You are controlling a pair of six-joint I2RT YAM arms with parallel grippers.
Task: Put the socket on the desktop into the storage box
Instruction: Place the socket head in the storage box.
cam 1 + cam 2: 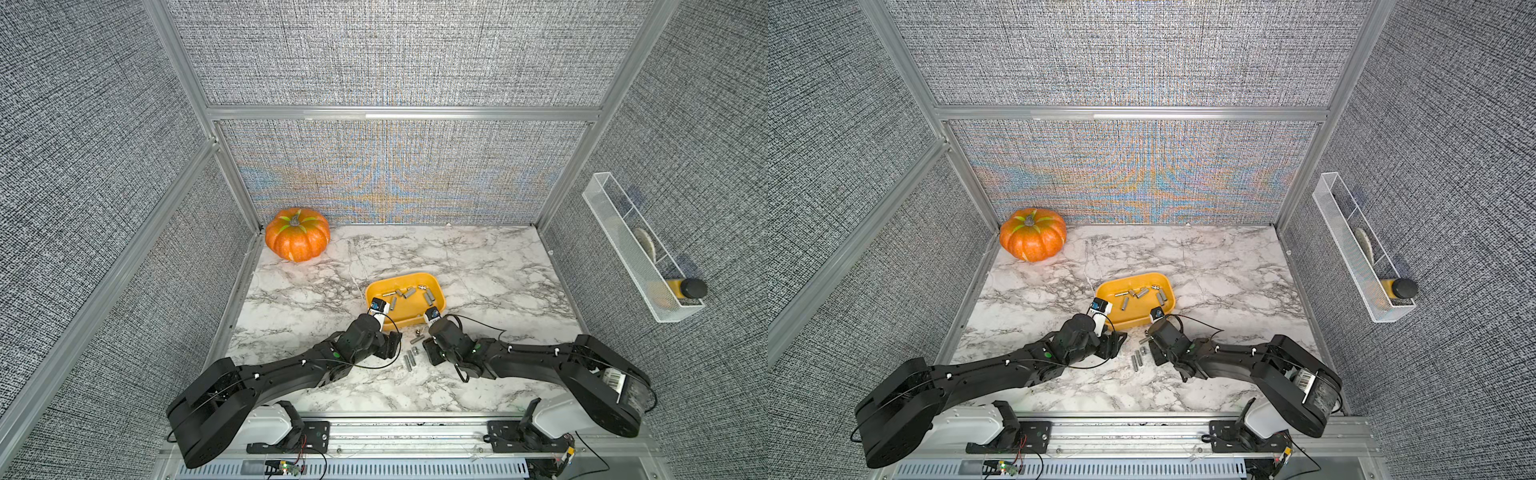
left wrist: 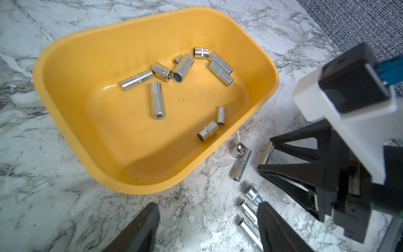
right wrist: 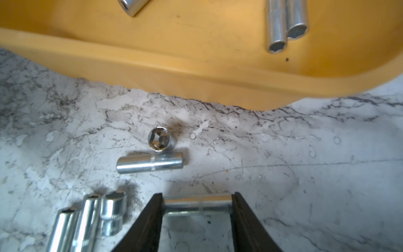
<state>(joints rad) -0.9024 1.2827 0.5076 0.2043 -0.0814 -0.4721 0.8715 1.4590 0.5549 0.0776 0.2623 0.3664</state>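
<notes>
The bare middle of the box's bottom is outward behind its near rim, so my right gripper should next rise past that rim, move outward and release the long socket (image 3: 185,205).
The yellow-orange storage box (image 1: 399,277) (image 2: 152,20) stands mid-desktop (image 1: 478,257) with several chrome sockets inside. Just in front of it more sockets lie loose: one lying (image 3: 149,163) beside an upright one (image 3: 160,141), and three side by side (image 1: 409,359) (image 3: 87,218). My right gripper (image 3: 197,199) (image 1: 428,347) is low at the desktop, shut end to end on a long socket (image 3: 185,205). My left gripper (image 2: 208,209) (image 1: 392,345) is open over bare marble by the box's near edge, with the three sockets beside one finger (image 2: 274,224).
An orange pumpkin (image 1: 297,235) sits in the far left corner. A white wire-mesh basket (image 1: 640,249) hangs on the right wall and holds a dark-capped bottle (image 1: 685,289). Grey fabric walls close three sides. Both arms meet in front of the box.
</notes>
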